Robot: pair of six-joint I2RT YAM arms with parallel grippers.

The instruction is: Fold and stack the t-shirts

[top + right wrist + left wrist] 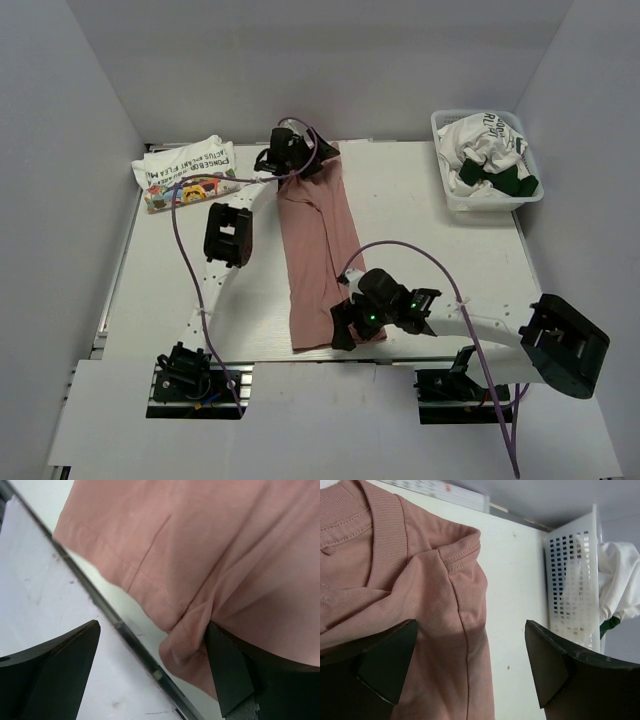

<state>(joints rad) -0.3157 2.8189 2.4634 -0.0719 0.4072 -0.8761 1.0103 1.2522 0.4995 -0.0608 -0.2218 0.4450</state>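
My right gripper stands near the middle of the hem, so my left gripper moves back from the collar onto the free left hem corner (297,343) next.
A dusty-pink t-shirt (318,255) lies folded into a long narrow strip down the middle of the table, collar at the far end. My left gripper (292,150) is open over the collar end; in the left wrist view the shirt's side edge and bare table lie between its spread fingers, with the ribbed collar beyond the left finger. My right gripper (358,322) is open at the near hem; in the right wrist view the bunched hem corner (187,635) touches the right finger (235,670). Folded white tees (188,172) with lettering and cartoon print are stacked at the far left.
A white lattice basket (452,190) at the far right holds crumpled white and dark green shirts (490,150); it also shows in the left wrist view (572,580). The table's near edge (115,625) with its dark rail runs right beside the hem.
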